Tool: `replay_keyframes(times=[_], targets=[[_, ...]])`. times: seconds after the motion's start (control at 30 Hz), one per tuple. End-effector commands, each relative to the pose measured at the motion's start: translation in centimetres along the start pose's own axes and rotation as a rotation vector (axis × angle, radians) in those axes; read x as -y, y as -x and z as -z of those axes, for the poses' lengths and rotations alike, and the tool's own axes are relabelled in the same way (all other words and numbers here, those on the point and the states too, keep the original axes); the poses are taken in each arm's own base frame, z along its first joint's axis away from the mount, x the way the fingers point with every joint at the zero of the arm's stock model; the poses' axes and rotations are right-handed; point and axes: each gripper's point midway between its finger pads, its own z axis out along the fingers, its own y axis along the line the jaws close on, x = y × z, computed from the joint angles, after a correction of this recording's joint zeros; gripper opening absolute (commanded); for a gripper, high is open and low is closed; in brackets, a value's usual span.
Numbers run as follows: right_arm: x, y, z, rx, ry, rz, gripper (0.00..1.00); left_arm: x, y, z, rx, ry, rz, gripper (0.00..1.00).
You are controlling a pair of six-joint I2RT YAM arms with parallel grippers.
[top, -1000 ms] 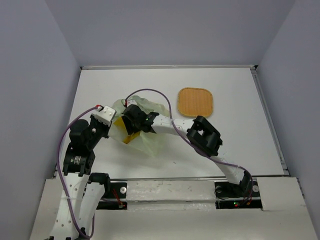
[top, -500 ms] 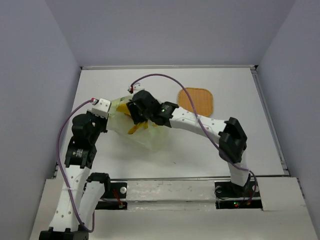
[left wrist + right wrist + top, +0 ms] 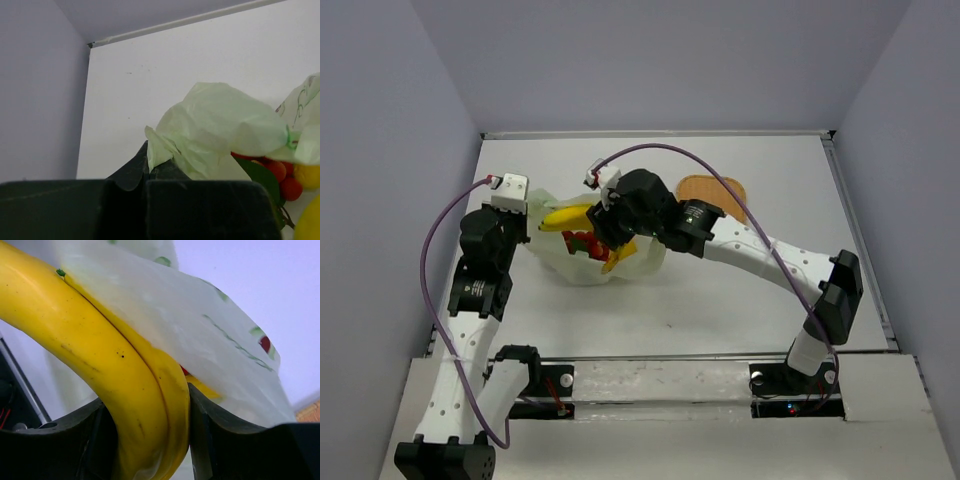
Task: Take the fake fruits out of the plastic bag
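Observation:
Next, my right gripper carries the bananas to the empty woven mat (image 3: 716, 190) (image 3: 311, 414), below it and to its right in the top view, lowers and releases them.
The pale yellow-green plastic bag (image 3: 582, 262) lies crumpled on the white table, left of centre. My left gripper (image 3: 527, 222) is shut on a fold of the bag (image 3: 210, 125) at its left edge. My right gripper (image 3: 605, 225) is shut on curved yellow bananas (image 3: 115, 380); in the top view a banana (image 3: 566, 217) sticks out to the left above the bag. A cluster of small red balls (image 3: 584, 243) shows at the bag's opening, and also in the left wrist view (image 3: 280, 172). A yellow-orange piece (image 3: 616, 259) shows below my right gripper.
An orange woven mat (image 3: 720, 192) lies on the table behind the right arm, partly hidden by it. The grey booth walls close in the table on the left, back and right.
My right gripper has lifted and pulled the bananas up out of the bag. The bag has shifted left and back. My left gripper has moved up and away while holding the bag's edge.

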Motion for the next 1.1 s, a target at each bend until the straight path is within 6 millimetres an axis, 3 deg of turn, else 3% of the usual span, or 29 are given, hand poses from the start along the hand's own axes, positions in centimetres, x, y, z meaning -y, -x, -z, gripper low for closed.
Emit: replay_keyframes(times=[0.0,0.1,0.17,0.23,0.3,0.43,0.47,0.53,0.57,0.67,0.7,0.77,0.83,0.9,0.93,1.07], targets=[[-2.5,5.8,4.0,0.169,0.159,0.109,0.01,-0.8,2.5,0.2,0.07,0.038,0.052,0.0],[-0.7,3.1,2.5,0.066,0.062,0.126,0.01,-1.2,3.3,0.4,0.089,0.052,0.066,0.0],[1.1,0.1,0.9,-0.047,-0.021,0.117,0.01,-1.4,4.0,0.7,0.107,0.063,0.073,0.0],[1.2,-1.8,0.2,-0.101,-0.022,0.113,0.01,-1.6,4.7,0.9,0.128,0.066,0.063,0.0],[-0.2,-1.0,0.5,-0.075,0.049,0.083,0.01,-1.4,4.5,0.9,0.127,0.054,0.044,0.0],[-2.7,7.2,3.5,0.16,0.167,0.007,0.01,-1.1,3.5,0.9,0.115,0.041,0.01,0.0],[-2.9,11.5,5.7,0.283,0.174,0.004,0.01,-1.0,3.3,0.9,0.115,0.037,0.011,0.0],[-2.2,15.5,8.1,0.406,0.138,-0.008,0.01,-0.9,3.0,0.9,0.111,0.032,0.017,0.0],[-1.1,18.6,10.2,0.509,0.094,-0.031,0.01,-0.7,2.8,0.9,0.106,0.028,0.021,0.0],[3.7,22.0,13.4,0.645,-0.086,-0.138,0.01,-0.7,2.5,1.0,0.098,0.026,0.022,0.0],[5.7,22.1,13.7,0.66,-0.148,-0.183,0.01,-0.7,2.4,1.0,0.098,0.026,0.016,0.0],[9.0,21.1,13.9,0.646,-0.287,-0.223,0.01,-0.6,2.2,1.1,0.097,0.028,0.016,0.0],[15.8,18.2,14.5,0.592,-0.529,-0.304,0.01,-0.7,2.1,1.3,0.099,0.031,0.018,0.0],[20.9,14.0,14.5,0.493,-0.662,-0.369,0.01,-0.7,2.1,1.5,0.103,0.032,0.018,0.0],[25.8,10.2,14.9,0.437,-0.764,-0.452,0.01,-0.7,2.0,1.5,0.101,0.03,0.019,0.0],[31.7,1.0,14.1,0.223,-0.941,-0.469,0.01,-0.6,2.0,1.6,0.108,0.027,0.016,0.0]])
